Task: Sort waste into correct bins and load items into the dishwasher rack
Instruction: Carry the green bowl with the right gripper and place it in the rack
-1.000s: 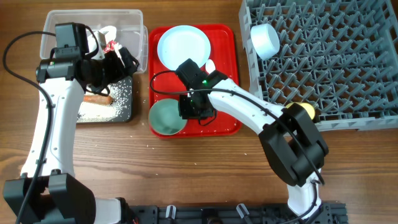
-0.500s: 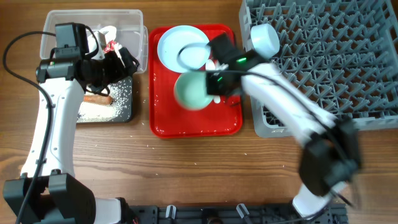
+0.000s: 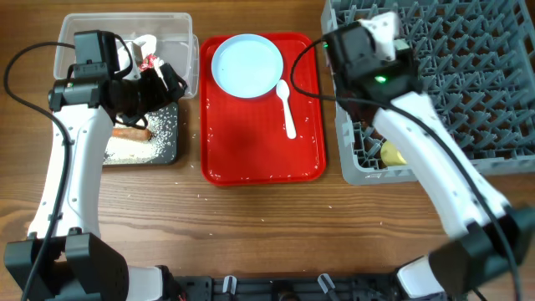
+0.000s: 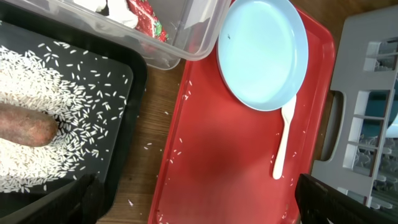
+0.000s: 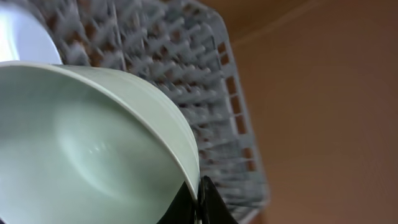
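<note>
My right gripper lowers toward the slots between second bowl and yellow cup (image 3: pixel 391 154) next, then releases the bowl's rim, since those slots lie below my gripper.
My right gripper (image 5: pixel 199 196) is shut on the rim of a pale teal bowl (image 5: pixel 81 149), held tilted above the grey dishwasher rack (image 5: pixel 180 62). In the overhead view the right arm (image 3: pixel 368 50) hovers over the rack's (image 3: pixel 468 84) far left corner and hides the bowl. A second bowl (image 5: pixel 25 31) sits in the rack. The yellow cup (image 3: pixel 391 154) lies in the rack's near left part. The pale-blue plate (image 3: pixel 247 64) and white spoon (image 3: pixel 287 109) lie on the red tray (image 3: pixel 263 163). My left gripper (image 4: pixel 199 199) is open and empty, just left of the red tray.
The clear tub (image 3: pixel 84 29) holds the red-and-white wrapper (image 4: pixel 144 14). The black tub (image 4: pixel 134 81) holds the orange-brown stick (image 4: pixel 25 124) and white rice grains (image 4: pixel 37 143). A few grains lie on the tray and the wooden table.
My right gripper lifted the teal bowl off the front left of the red tray and carried it right, over the rack's far left corner. The left arm has not moved.
</note>
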`<state>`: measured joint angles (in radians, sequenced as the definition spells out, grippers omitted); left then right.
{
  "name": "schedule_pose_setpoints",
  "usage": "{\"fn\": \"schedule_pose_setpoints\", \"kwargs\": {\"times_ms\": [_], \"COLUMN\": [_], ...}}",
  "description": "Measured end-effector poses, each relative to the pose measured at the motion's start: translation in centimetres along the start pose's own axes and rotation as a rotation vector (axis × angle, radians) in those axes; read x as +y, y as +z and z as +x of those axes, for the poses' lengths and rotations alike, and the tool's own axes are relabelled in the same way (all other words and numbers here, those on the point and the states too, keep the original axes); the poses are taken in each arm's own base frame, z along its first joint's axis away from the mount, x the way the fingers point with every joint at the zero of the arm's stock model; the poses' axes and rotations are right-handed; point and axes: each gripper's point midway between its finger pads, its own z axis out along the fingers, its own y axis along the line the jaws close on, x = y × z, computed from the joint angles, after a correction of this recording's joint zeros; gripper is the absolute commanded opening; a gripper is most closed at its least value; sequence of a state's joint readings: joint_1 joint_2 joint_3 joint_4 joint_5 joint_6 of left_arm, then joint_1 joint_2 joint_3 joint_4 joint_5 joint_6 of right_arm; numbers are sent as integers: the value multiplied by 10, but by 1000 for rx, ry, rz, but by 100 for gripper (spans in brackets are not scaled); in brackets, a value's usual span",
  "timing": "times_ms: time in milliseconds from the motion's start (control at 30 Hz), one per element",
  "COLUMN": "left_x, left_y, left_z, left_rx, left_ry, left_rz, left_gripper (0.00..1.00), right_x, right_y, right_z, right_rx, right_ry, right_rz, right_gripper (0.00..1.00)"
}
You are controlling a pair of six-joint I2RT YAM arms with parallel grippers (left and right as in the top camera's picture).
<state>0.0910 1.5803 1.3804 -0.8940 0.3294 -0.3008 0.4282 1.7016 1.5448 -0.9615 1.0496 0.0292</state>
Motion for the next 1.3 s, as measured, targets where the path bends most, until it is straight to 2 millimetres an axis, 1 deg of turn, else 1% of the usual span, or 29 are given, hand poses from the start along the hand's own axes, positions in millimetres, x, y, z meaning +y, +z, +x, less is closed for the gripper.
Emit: {"fn": "schedule_pose_setpoints", "kwargs": {"times_ms": [67,100,133,233,333,533,633,767,933,967,1000,1033,1100,1200,1300], "left_x": [0,0,0,0,0,0,0,0,0,0,0,0,0,0,0], "left_y": [0,0,0,0,0,0,0,0,0,0,0,0,0,0,0], "left_z": [0,0,0,0,0,0,0,0,0,0,0,0,0,0,0], "left_rx": [0,0,0,0,0,0,0,0,0,0,0,0,0,0,0], "left_ry": [0,0,0,0,0,0,0,0,0,0,0,0,0,0,0], "left_rz": [0,0,0,0,0,0,0,0,0,0,0,0,0,0,0], "left_gripper": [100,100,100,100,100,100,100,100,100,100,100,100,100,100,100], "right_x": [14,22,26,32,33,36,52,52,57,59,61,66,84,103,113], "right_y": [11,20,26,44,54,54,54,51,38,35,31,27,19,9,3], "right_z": [3,6,8,18,25,30,34,38,50,53,56,60,67,72,77], "right_rx": [30,53,69,126,161,176,181,193,224,231,236,243,248,248,266], "right_ry": [-102,-176,-216,-324,-369,-389,-381,-400,-500,-523,-548,-575,-596,-599,-587], "right_rz": [36,75,102,161,184,153,55,30,-1,-9,-22,-50,-139,-235,-308], "right_gripper": [4,4,4,4,4,4,4,4,4,12,42,100,100,100,100]}}
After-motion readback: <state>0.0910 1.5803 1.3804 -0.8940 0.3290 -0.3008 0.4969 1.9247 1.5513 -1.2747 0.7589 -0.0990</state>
